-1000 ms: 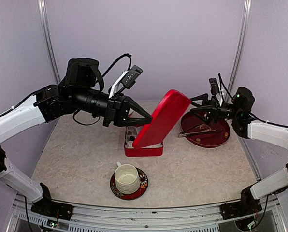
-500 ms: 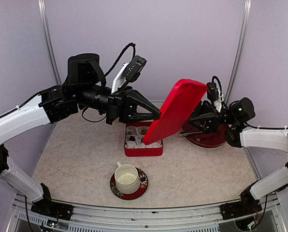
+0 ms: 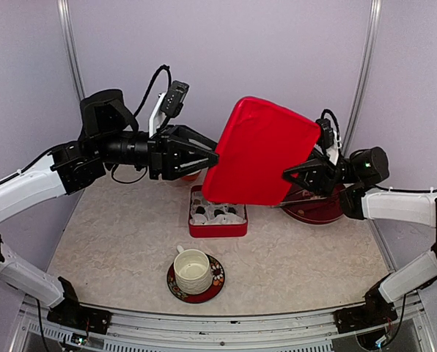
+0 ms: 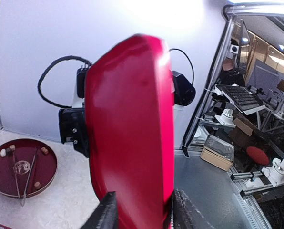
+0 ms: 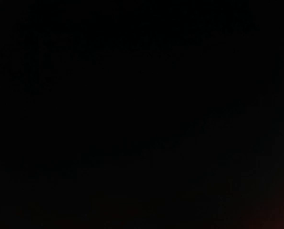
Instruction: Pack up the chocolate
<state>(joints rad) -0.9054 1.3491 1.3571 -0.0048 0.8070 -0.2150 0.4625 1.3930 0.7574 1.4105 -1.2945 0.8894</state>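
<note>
I should bring my right gripper down over the open red box (image 3: 217,230) and let go of the red lid, since the box is below the gripper, to its left in the top view.
A red lid (image 3: 259,150) hangs tilted in the air above the open red box (image 3: 217,230). Small dark and pale chocolate pieces (image 3: 217,214) lie in the box. More chocolate (image 4: 45,150) sits on the dark red plate (image 4: 1,179). My left gripper (image 3: 210,160) is at the lid's left edge, its fingers spread open with the lid (image 4: 132,124) between them. My right gripper (image 3: 292,176) is shut on the lid's lower right edge. The right wrist view is entirely black, covered by the lid.
Metal tongs (image 4: 28,174) lie across the plate (image 3: 325,214) at the right. A white cup (image 3: 192,270) stands on a patterned saucer (image 3: 176,287) near the front, below the box. Purple walls close in the back and sides.
The lid has been lifted off the box and turned to face upward. The right gripper came in and closed on its right edge. The left gripper's fingers have spread apart.
</note>
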